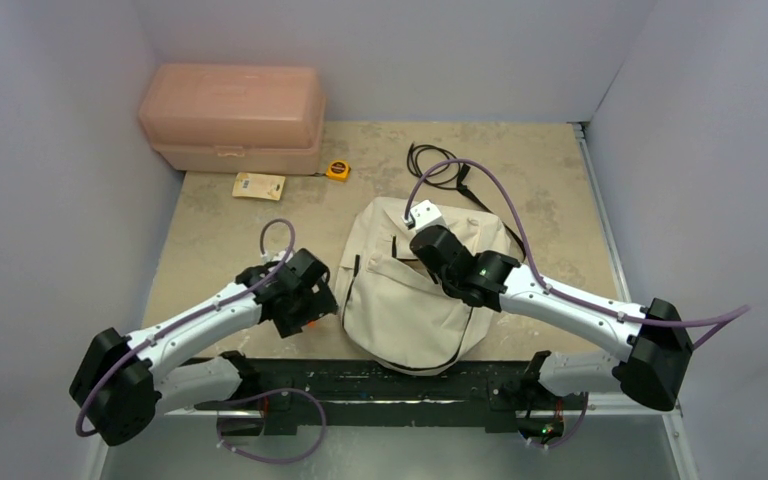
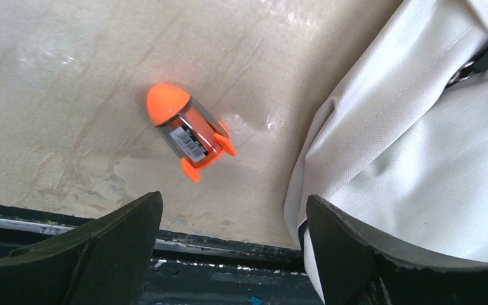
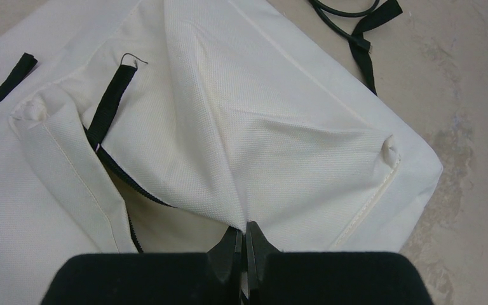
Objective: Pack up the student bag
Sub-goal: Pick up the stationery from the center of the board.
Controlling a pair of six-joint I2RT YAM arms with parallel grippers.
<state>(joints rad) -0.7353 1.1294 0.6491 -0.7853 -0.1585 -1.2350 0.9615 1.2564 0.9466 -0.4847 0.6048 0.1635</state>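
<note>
I need to lower my left gripper toward the tabletop, with its fingers on both sides of the orange rocket's clear body, and close them. That body is narrower than the open gap between the fingers.
The cream student bag lies in the middle of the table with its black zipper open. My right gripper is shut on a fold of the student bag's fabric beside the open zipper, and the cloth is pulled up into a ridge. My left gripper is open and hangs over the table just left of the student bag, nothing between its fingers. A small orange rocket-shaped item with a clear body and a barcode label lies on the table beyond the fingertips.
A pink plastic box stands at the back left. In front of it lie a yellow packet and a small yellow tape measure. A black cable coils behind the bag. The table's dark near rail is under my left fingers.
</note>
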